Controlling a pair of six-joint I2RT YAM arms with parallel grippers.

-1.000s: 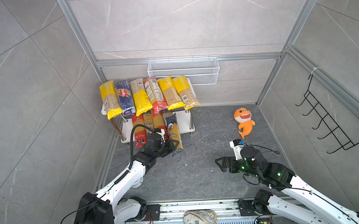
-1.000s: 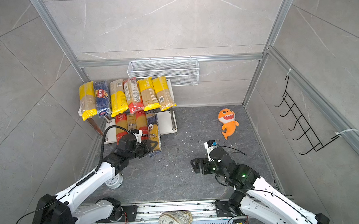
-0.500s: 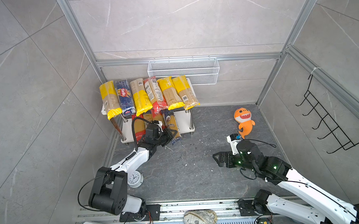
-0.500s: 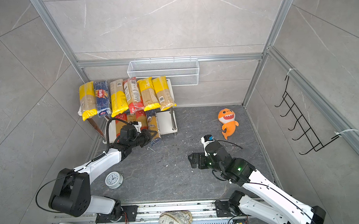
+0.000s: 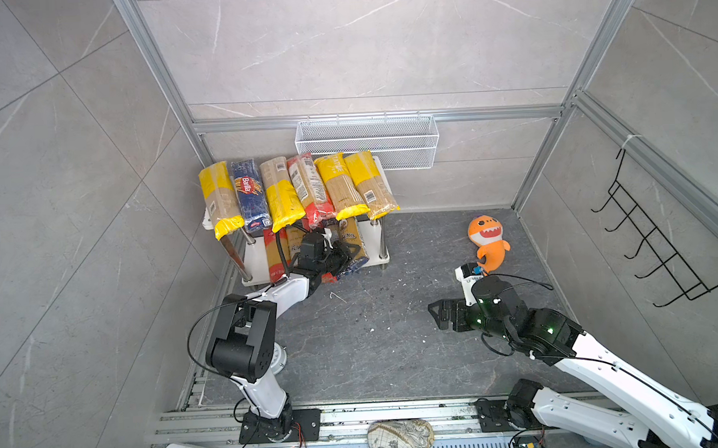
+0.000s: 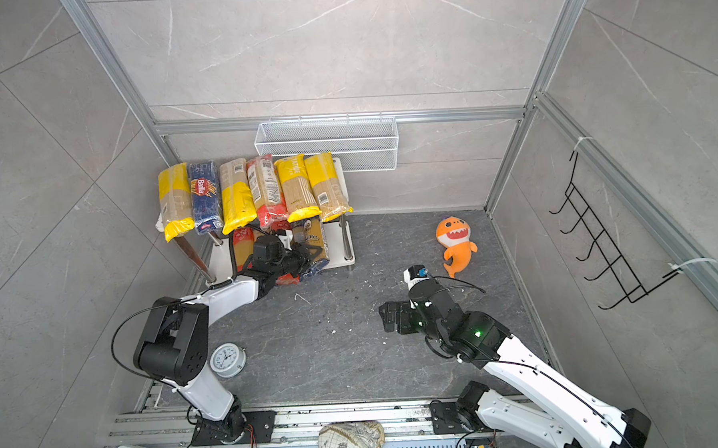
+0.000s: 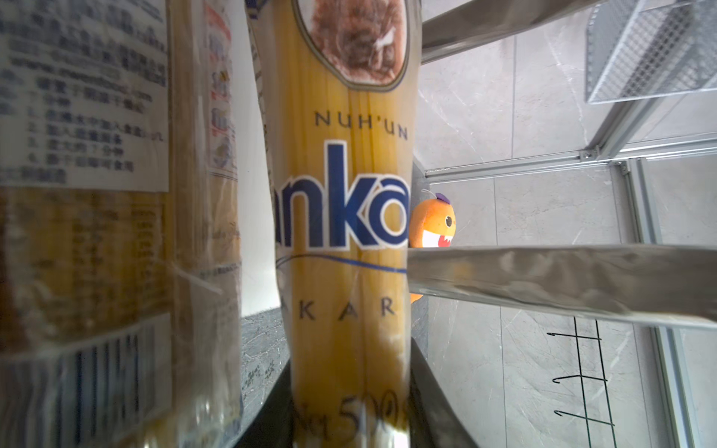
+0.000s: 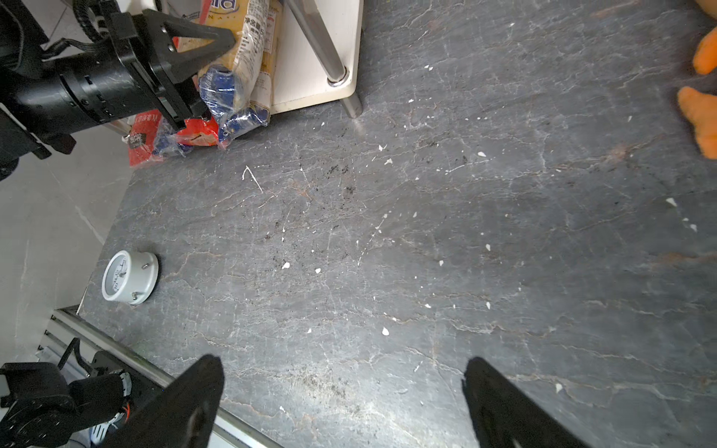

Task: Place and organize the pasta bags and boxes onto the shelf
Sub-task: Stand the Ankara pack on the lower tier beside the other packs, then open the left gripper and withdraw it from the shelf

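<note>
My left gripper slides the yellow spaghetti bag toward the shelf's front leg and releases it next. A bare part of the lower board (image 5: 372, 242) lies past the gripper's fingers, hence this move.
Several pasta bags (image 5: 297, 190) lie side by side across the upper board of the shelf (image 5: 382, 178), among them a dark-blue Barilla pack (image 5: 250, 196). More packs (image 5: 273, 253) lie on the lower board (image 6: 338, 244). My left gripper (image 5: 344, 255) is shut on a yellow spaghetti bag with a dark-blue end (image 7: 349, 232), which lies partly on the lower board beside a front leg (image 8: 318, 50). Its blue end (image 8: 217, 85) sticks out past the board's edge. My right gripper (image 8: 341, 372) hangs open over the bare floor, far from the shelf.
An orange plush shark (image 5: 489, 242) lies on the floor right of the shelf. A white wire basket (image 5: 366, 143) hangs on the back wall. A small white clock (image 6: 228, 359) lies by the left arm's base. A black hook rack (image 5: 662, 241) is on the right wall.
My left gripper has pushed the held bag back and right, further onto the lower board. The right gripper has drifted slightly back and stays open.
</note>
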